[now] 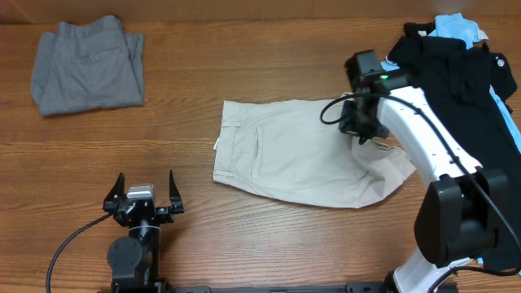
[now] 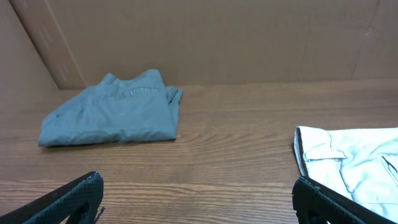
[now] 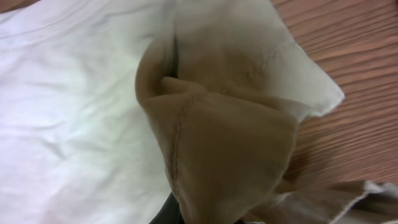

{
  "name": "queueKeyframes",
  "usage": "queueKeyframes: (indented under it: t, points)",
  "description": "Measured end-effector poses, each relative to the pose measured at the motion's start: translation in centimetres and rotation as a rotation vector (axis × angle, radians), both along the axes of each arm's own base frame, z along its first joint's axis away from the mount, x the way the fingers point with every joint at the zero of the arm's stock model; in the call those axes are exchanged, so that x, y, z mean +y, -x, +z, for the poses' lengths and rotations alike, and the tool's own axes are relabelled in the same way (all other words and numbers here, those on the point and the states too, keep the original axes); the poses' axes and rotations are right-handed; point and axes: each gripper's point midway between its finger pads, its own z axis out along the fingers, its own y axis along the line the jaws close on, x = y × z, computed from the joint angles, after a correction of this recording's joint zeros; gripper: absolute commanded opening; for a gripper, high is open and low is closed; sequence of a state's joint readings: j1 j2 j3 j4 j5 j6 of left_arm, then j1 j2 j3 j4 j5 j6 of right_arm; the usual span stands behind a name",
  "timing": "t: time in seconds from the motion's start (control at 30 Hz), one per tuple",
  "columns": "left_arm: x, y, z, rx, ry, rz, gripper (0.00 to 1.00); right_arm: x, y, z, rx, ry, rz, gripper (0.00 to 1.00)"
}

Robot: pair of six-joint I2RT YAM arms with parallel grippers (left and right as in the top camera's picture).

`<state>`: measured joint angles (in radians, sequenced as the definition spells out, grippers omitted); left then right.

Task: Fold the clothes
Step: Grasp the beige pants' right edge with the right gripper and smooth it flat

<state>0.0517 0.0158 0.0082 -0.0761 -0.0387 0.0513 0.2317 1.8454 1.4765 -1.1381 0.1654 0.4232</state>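
Note:
The leg fabric is bunched up, so my right gripper should move slightly toward the waistband, then sweep toward the black clothes pile and let go of the fold.
Beige shorts [image 1: 285, 155] lie spread in the middle of the wooden table, waistband to the left. My right gripper [image 1: 361, 129] is shut on a bunched fold of the shorts' leg fabric [image 3: 224, 143] at their right side; the cloth fills the right wrist view and hides the fingers. My left gripper [image 1: 145, 195] is open and empty near the front left edge, short of the shorts' waistband [image 2: 348, 162]. A folded grey garment [image 1: 88, 65] lies at the back left, also in the left wrist view [image 2: 115, 115].
A pile of black and light blue clothes [image 1: 460, 65] sits at the back right, beside the right arm. A cardboard wall [image 2: 199, 37] stands behind the table.

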Motion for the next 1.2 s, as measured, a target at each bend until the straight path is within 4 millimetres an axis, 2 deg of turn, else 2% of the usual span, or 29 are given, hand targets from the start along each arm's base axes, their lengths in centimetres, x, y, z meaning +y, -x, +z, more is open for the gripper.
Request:
queueKeyframes:
  t: [0.2, 0.3, 0.4, 0.5, 0.53, 0.57, 0.6, 0.63, 0.77, 0.9, 1.03, 1.13, 1.2]
  points:
    - [0.0, 0.0, 0.0, 0.0, 0.0, 0.0, 1.0, 3.0, 0.5, 0.0, -0.015, -0.005, 0.005, 0.07]
    - [0.0, 0.0, 0.0, 0.0, 0.0, 0.0, 1.0, 3.6, 0.5, 0.1, -0.031, 0.006, 0.008, 0.06]
    - [0.0, 0.0, 0.0, 0.0, 0.0, 0.0, 1.0, 2.5, 0.2, 0.2, -0.038, 0.03, -0.025, 0.04]
    - [0.0, 0.0, 0.0, 0.0, 0.0, 0.0, 1.0, -0.7, 0.0, 0.2, -0.027, 0.059, -0.105, 0.04]
    - [0.0, 0.0, 0.0, 0.0, 0.0, 0.0, 1.0, -2.0, 0.0, 0.2, -0.023, 0.066, -0.139, 0.09]
    - [0.0, 0.0, 0.0, 0.0, 0.0, 0.0, 1.0, -3.4, -0.1, 0.2, -0.021, 0.072, -0.17, 0.34]
    - [0.0, 0.0, 0.0, 0.0, 0.0, 0.0, 1.0, -4.9, -0.2, 0.3, -0.018, 0.08, -0.203, 0.72]
    - [0.0, 0.0, 0.0, 0.0, 0.0, 0.0, 1.0, -6.3, -0.1, 0.3, -0.012, 0.09, -0.223, 1.0]
    - [0.0, 0.0, 0.0, 0.0, 0.0, 0.0, 1.0, -11.1, 1.0, 0.3, 0.034, 0.117, -0.302, 1.0]
    - [0.0, 0.0, 0.0, 0.0, 0.0, 0.0, 1.0, -13.2, 1.9, 0.4, 0.061, 0.125, -0.347, 1.0]
    - [0.0, 0.0, 0.0, 0.0, 0.0, 0.0, 1.0, -14.8, 2.7, 1.7, 0.083, 0.126, -0.415, 1.0]
    - [0.0, 0.0, 0.0, 0.0, 0.0, 0.0, 1.0, -15.6, 2.2, 3.3, 0.052, 0.117, -0.454, 1.0]
    - [0.0, 0.0, 0.0, 0.0, 0.0, 0.0, 1.0, -15.3, 1.6, 4.0, 0.03, 0.078, -0.442, 0.99]
